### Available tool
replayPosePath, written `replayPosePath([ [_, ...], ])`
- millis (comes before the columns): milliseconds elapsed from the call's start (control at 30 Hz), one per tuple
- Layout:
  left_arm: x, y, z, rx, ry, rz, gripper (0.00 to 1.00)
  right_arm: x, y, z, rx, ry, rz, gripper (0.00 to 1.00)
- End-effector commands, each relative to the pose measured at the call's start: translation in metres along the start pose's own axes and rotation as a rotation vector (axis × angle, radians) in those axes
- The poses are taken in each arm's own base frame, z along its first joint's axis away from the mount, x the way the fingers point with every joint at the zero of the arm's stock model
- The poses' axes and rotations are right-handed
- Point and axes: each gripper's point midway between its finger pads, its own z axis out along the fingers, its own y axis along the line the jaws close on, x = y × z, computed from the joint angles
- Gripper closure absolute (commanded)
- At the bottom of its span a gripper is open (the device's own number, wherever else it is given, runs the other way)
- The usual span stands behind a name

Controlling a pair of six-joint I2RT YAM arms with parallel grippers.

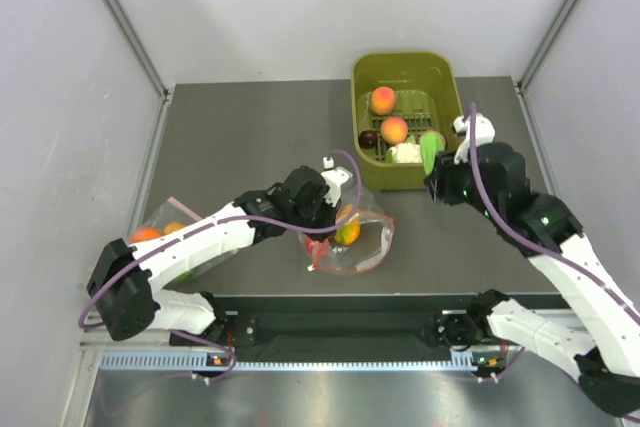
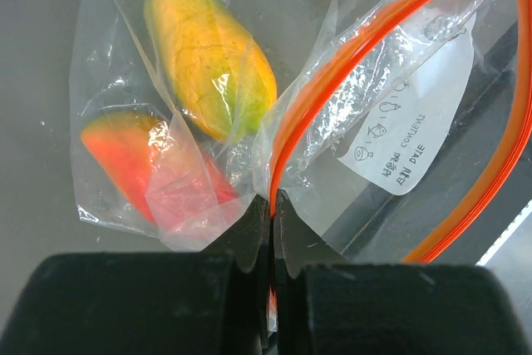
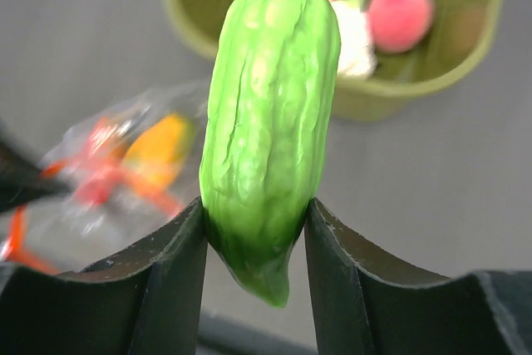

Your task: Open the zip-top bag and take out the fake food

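The right gripper moves the green piece away from my base past the cauliflower point(image 1: 404, 154) next, then down into the olive-green basket beside the peaches.
The clear zip-top bag point(image 1: 355, 239) with its orange-red zip strip point(image 2: 349, 64) lies on the table's near middle, mouth open. Inside it are a yellow-orange piece point(image 2: 212, 56) and a glossy red piece point(image 2: 133, 155). My left gripper point(image 2: 273, 205) is shut on the bag's zip edge. My right gripper point(image 3: 256, 218) is shut on the green oblong piece point(image 3: 270, 114) and holds it in the air near the green basket's front right corner point(image 1: 432, 152). White cauliflower point(image 1: 404, 154) lies in the basket.
The olive-green basket point(image 1: 365, 77) at the back holds two orange-pink peaches point(image 1: 383, 100) and a dark plum point(image 1: 369, 139). A second clear bag point(image 1: 165, 232) with orange fruit lies at the left edge under my left arm.
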Motion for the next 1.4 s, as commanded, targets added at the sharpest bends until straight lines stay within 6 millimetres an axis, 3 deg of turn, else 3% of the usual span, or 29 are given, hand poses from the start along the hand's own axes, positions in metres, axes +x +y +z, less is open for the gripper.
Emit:
replayPosePath([
  [0,-0.021,-0.008,-0.006,0.026,-0.068,0.019,1.00,-0.047,-0.008,0.036,-0.034,-0.126,-0.014,0.80],
  [33,-0.021,-0.008,-0.006,0.025,-0.070,0.019,1.00,-0.048,-0.013,0.056,-0.033,-0.101,-0.008,0.80],
  [67,-0.022,-0.008,-0.007,0.024,-0.073,0.019,1.00,-0.057,-0.029,0.065,-0.001,-0.113,0.008,0.80],
  [100,-0.022,-0.008,-0.007,0.024,-0.073,0.019,1.00,-0.061,-0.031,0.086,-0.026,-0.102,0.014,0.80],
  [200,-0.023,-0.008,-0.008,0.022,-0.078,0.021,1.00,-0.085,-0.052,0.110,-0.028,-0.120,0.020,0.81],
  [233,-0.023,-0.008,-0.008,0.022,-0.081,0.021,1.00,-0.078,-0.059,0.131,-0.025,-0.067,0.029,0.81],
  [267,-0.024,-0.008,-0.009,0.025,-0.082,0.023,1.00,-0.093,-0.068,0.135,-0.011,-0.087,0.033,0.81],
  [333,-0.024,-0.007,-0.009,0.018,-0.082,0.023,1.00,-0.093,-0.076,0.160,-0.012,-0.054,0.037,0.81],
  [467,-0.024,-0.007,-0.009,0.013,-0.083,0.028,1.00,-0.114,-0.095,0.183,0.042,-0.088,0.030,0.79],
  [500,-0.025,-0.006,-0.009,0.014,-0.085,0.028,1.00,-0.110,-0.100,0.194,0.053,-0.068,0.034,0.76],
  [567,-0.025,-0.006,-0.009,0.014,-0.085,0.028,1.00,-0.119,-0.105,0.201,0.066,-0.073,0.037,0.68],
  [600,-0.024,-0.006,-0.009,0.012,-0.084,0.027,1.00,-0.114,-0.111,0.210,0.086,-0.053,0.040,0.52],
  [667,-0.024,-0.006,-0.009,0.014,-0.083,0.027,1.00,-0.118,-0.114,0.213,0.100,-0.056,0.038,0.31],
  [700,-0.024,-0.006,-0.009,0.012,-0.081,0.027,1.00,-0.115,-0.118,0.216,0.117,-0.048,0.040,0.09],
  [733,-0.024,-0.006,-0.010,0.012,-0.084,0.027,1.00,-0.119,-0.119,0.216,0.121,-0.054,0.036,0.01],
  [867,-0.024,-0.007,-0.009,0.016,-0.081,0.029,1.00,-0.115,-0.120,0.210,0.139,-0.039,0.037,0.00],
  [900,-0.024,-0.007,-0.009,0.016,-0.081,0.029,1.00,-0.124,-0.117,0.199,0.135,-0.075,0.036,0.00],
  [967,-0.024,-0.007,-0.009,0.018,-0.081,0.030,1.00,-0.119,-0.112,0.190,0.120,-0.092,0.045,0.00],
  [1000,-0.024,-0.007,-0.009,0.016,-0.081,0.029,1.00,-0.131,-0.105,0.171,0.101,-0.145,0.044,0.01],
  [1067,-0.023,-0.006,-0.008,0.015,-0.077,0.028,1.00,-0.123,-0.094,0.158,0.072,-0.152,0.050,0.00],
  [1100,-0.023,-0.006,-0.008,0.013,-0.076,0.028,1.00,-0.134,-0.084,0.136,0.048,-0.209,0.046,0.00],
  [1167,-0.022,-0.006,-0.007,0.013,-0.074,0.029,1.00,-0.117,-0.068,0.123,0.005,-0.201,0.056,0.00],
  [1200,-0.022,-0.006,-0.007,0.013,-0.073,0.029,1.00,-0.122,-0.054,0.101,-0.040,-0.246,0.051,0.00],
  [1233,-0.023,-0.006,-0.008,0.011,-0.078,0.030,1.00,-0.106,-0.046,0.100,-0.071,-0.226,0.062,0.00],
  [1300,-0.024,-0.005,-0.008,0.008,-0.080,0.033,1.00,-0.099,-0.011,0.077,-0.184,-0.247,0.055,0.02],
  [1333,-0.025,-0.003,-0.010,-0.005,-0.086,0.034,1.00,-0.083,0.000,0.077,-0.213,-0.219,0.060,0.02],
  [1367,-0.025,-0.002,-0.010,-0.011,-0.086,0.035,1.00,-0.074,0.029,0.070,-0.290,-0.206,0.030,0.03],
])
